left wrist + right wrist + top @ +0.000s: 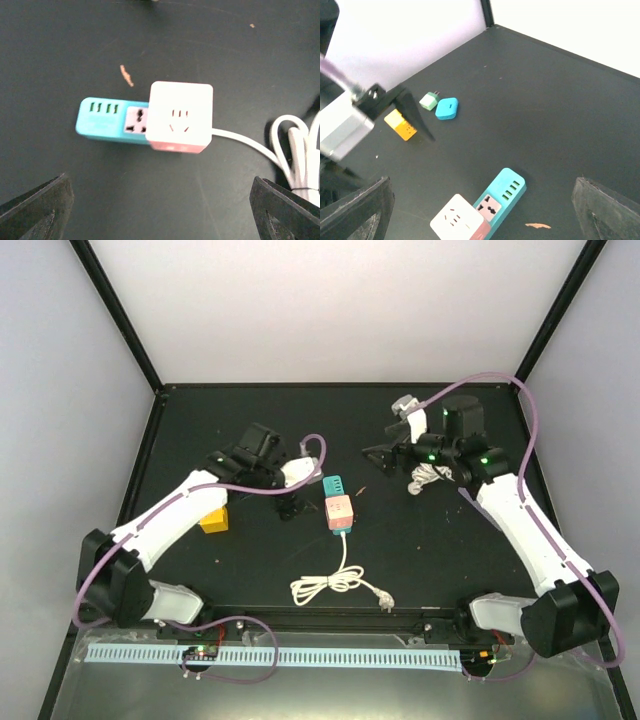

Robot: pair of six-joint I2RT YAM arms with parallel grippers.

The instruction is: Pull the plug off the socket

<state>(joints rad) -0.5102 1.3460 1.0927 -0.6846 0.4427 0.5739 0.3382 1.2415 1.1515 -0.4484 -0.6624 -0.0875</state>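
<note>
The cube plug still sits on the socket strip [106,120]. My left gripper will next move down and to the right in the top view over the cube plug [180,114].
A white-topped, pink-sided cube plug [181,116] sits on one end of the teal socket strip [106,120], and its white cable [245,142] trails away to a loose coil. In the top view the plug [339,511] and socket [335,484] lie mid-table. My left gripper [160,215] is open just left of them [290,502], with nothing between its fingers. The right gripper [480,215] also stands open, raised to the far right of the socket [393,462]; the socket [506,194] and plug [454,220] show below it.
The cable coil [328,585] ends in a loose pronged plug [384,600] near the front edge. A yellow block [213,521] lies by the left arm. A small green adapter [428,100] and a blue case [446,108] lie beyond it.
</note>
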